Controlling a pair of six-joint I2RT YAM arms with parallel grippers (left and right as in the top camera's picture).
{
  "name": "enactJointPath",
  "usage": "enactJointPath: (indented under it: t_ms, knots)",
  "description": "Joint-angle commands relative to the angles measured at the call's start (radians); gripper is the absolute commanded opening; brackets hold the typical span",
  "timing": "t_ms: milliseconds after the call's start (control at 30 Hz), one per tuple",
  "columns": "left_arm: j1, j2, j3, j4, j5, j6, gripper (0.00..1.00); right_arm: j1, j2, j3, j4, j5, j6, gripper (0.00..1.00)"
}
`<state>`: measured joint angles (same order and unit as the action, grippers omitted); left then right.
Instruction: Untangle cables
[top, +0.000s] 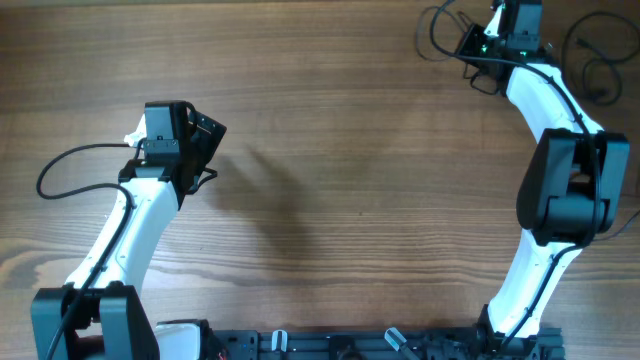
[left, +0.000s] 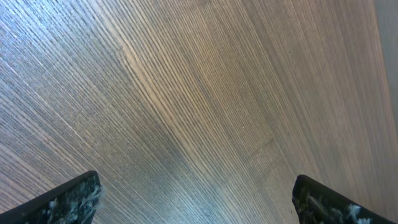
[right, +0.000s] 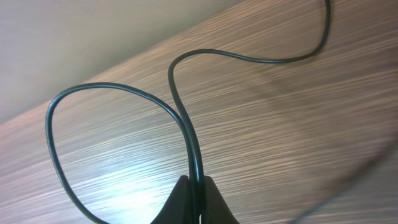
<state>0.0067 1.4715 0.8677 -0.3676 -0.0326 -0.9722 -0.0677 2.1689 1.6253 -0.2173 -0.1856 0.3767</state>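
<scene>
The loop of the pinched cable is still hanging above the wood. My right gripper needs to bring the cable down to the tabletop beneath it next and open to let it go there.
Thin black cables (top: 430, 38) lie in loops at the table's far right corner. My right gripper (top: 466, 42) is there, shut on one cable. In the right wrist view the shut jaws (right: 198, 186) pinch a cable (right: 196, 163) that runs up from them and splits into a loop on the left and a long curve to the upper right. No plugs show. My left gripper (top: 210, 135) is at the left of the table, far from the cables. In the left wrist view it is open (left: 199, 205) and empty over bare wood.
More thin black cord loops (top: 598, 75) lie at the far right edge, behind the right arm (top: 560, 190). A thicker black arm cable (top: 60, 165) curves out left of the left arm. The table's far edge runs close to the held cable (right: 93, 43).
</scene>
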Motion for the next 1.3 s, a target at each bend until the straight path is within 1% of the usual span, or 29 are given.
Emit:
enactJointPath:
  t_ms: [0, 33, 67, 133, 200, 233, 267, 300, 333, 433, 500, 567, 600, 633, 667, 700, 733, 767, 833, 900, 1067, 1100, 1167, 1200, 1233, 1267]
  knots:
    - [0.003, -0.008, 0.004, -0.001, -0.014, -0.008, 1.0, 0.008, -0.042, 0.007, -0.047, -0.005, 0.245, 0.04]
    - [0.003, -0.008, 0.004, -0.001, -0.014, -0.008, 1.0, 0.007, -0.042, 0.007, -0.072, 0.042, 0.283, 0.04]
    - [0.003, -0.008, 0.004, 0.0, -0.014, -0.008, 1.0, 0.006, -0.042, 0.007, -0.112, 0.146, 0.344, 0.04]
    - [0.003, -0.008, 0.004, 0.0, -0.014, -0.008, 1.0, 0.006, -0.042, 0.007, -0.151, 0.323, 0.393, 0.04]
    - [0.003, -0.008, 0.004, -0.001, -0.014, -0.008, 1.0, 0.006, -0.043, 0.007, -0.189, 0.35, 0.417, 0.04]
    - [0.003, -0.008, 0.004, -0.001, -0.014, -0.008, 1.0, 0.006, -0.043, 0.007, -0.201, 0.325, 0.415, 0.07]
    - [0.003, -0.008, 0.004, 0.0, -0.014, -0.008, 1.0, 0.006, -0.049, 0.007, -0.208, 0.294, 0.412, 0.28]
    - [0.003, -0.008, 0.004, -0.001, -0.014, -0.008, 1.0, 0.006, -0.071, 0.007, -0.207, 0.253, 0.413, 0.74]
    - [0.003, -0.008, 0.004, -0.001, -0.014, -0.008, 1.0, 0.006, -0.102, 0.007, -0.187, 0.24, 0.411, 1.0]
    - [0.003, -0.008, 0.004, -0.001, -0.014, -0.008, 1.0, 0.006, -0.265, 0.007, -0.181, 0.248, 0.397, 1.0]
    - [0.003, -0.008, 0.004, 0.0, -0.014, -0.008, 1.0, 0.007, -0.418, 0.007, -0.222, 0.24, 0.296, 1.0]
    - [0.003, -0.008, 0.004, 0.0, -0.014, -0.008, 1.0, 0.007, -0.523, 0.007, -0.277, 0.241, 0.24, 1.0]
    - [0.003, -0.008, 0.004, 0.0, -0.014, -0.008, 1.0, 0.006, -0.62, 0.007, -0.331, 0.241, 0.188, 1.0]
    - [0.003, -0.008, 0.004, 0.0, -0.014, -0.008, 1.0, 0.006, -0.664, 0.007, -0.36, 0.242, 0.169, 1.0]
    - [0.003, -0.008, 0.004, -0.001, -0.014, -0.008, 1.0, 0.006, -0.732, 0.007, -0.408, 0.245, 0.106, 1.0]
    - [0.003, -0.008, 0.004, -0.001, -0.014, -0.008, 1.0, 0.006, -0.785, 0.007, -0.448, 0.245, 0.01, 1.0]
    - [0.003, -0.008, 0.004, 0.0, -0.014, -0.008, 1.0, 0.006, -0.846, 0.007, -0.52, 0.245, -0.043, 1.0]
    - [0.003, -0.008, 0.004, -0.001, -0.014, -0.008, 1.0, 0.006, -0.883, 0.005, -0.578, 0.244, -0.063, 1.0]
    - [0.003, -0.008, 0.004, 0.0, -0.014, -0.008, 1.0, 0.007, -1.022, -0.004, -0.768, 0.245, -0.09, 1.0]
    - [0.003, -0.008, 0.004, 0.0, -0.014, -0.008, 1.0, 0.012, -1.159, -0.081, -0.78, 0.24, -0.116, 1.0]
    - [0.003, -0.008, 0.004, -0.001, -0.014, -0.008, 1.0, 0.012, -1.662, -0.45, -0.669, 0.21, -0.11, 1.0]
    - [0.003, -0.008, 0.004, -0.001, -0.014, -0.008, 1.0, 0.012, -1.73, -0.489, -0.658, 0.21, -0.106, 1.0]
    - [0.003, -0.008, 0.004, -0.001, -0.014, -0.008, 1.0, 0.012, -1.796, -0.524, -0.659, 0.211, 0.0, 1.0]
    - [0.003, -0.008, 0.004, -0.001, -0.014, -0.008, 1.0, 0.012, -1.8, -0.526, -0.671, 0.211, 0.053, 1.0]
    - [0.003, -0.008, 0.004, -0.001, -0.014, -0.008, 1.0, 0.012, -1.797, -0.526, -0.698, 0.211, 0.096, 1.0]
    - [0.003, -0.008, 0.004, -0.001, -0.014, -0.008, 1.0, 0.012, -1.793, -0.526, -0.774, 0.211, 0.154, 1.0]
